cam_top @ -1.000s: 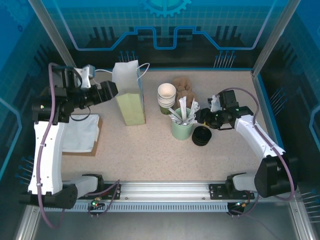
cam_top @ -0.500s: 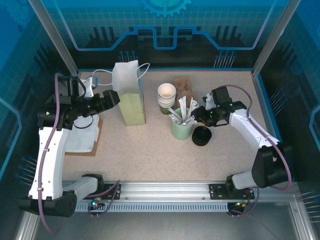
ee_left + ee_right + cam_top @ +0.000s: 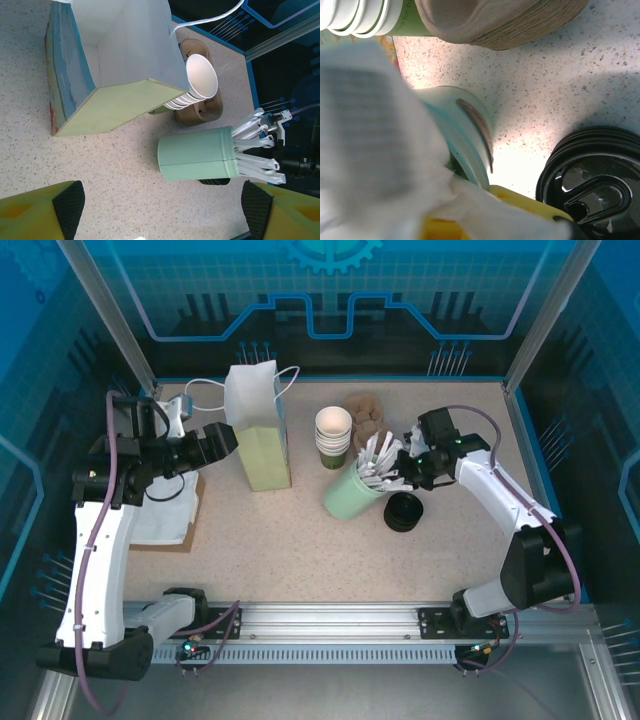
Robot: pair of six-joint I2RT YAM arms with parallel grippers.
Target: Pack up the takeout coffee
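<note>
The right gripper moves away from the paper bag (image 3: 258,430) next and releases the green container of white packets beyond the black lids, since that spot is empty.
The takeout coffee is out of view. My right gripper (image 3: 398,472) (image 3: 480,215) is shut on the rim of the pale-green cup (image 3: 350,495) (image 3: 197,152) that the white packets (image 3: 378,458) (image 3: 370,125) stick out of. That cup leans steeply, its mouth toward the right gripper and its base toward the left. My left gripper (image 3: 222,438) (image 3: 162,205) hangs open beside the upright paper bag (image 3: 258,430) (image 3: 115,65), nothing between its fingers. The bag's mouth is open, and I see nothing in the part of its inside that shows.
A stack of nested white-rimmed cups (image 3: 333,435) (image 3: 200,80) stands behind the pale-green cup, with brown cardboard pieces (image 3: 365,410) (image 3: 510,20) beyond. A pile of black lids (image 3: 403,511) (image 3: 592,185) lies just right of the tilted cup. Flat white bags (image 3: 165,505) lie at the left.
My right gripper has closed on the pale-green cup's rim, and the cup has tipped from upright to a steep lean. The left arm has shifted only slightly.
</note>
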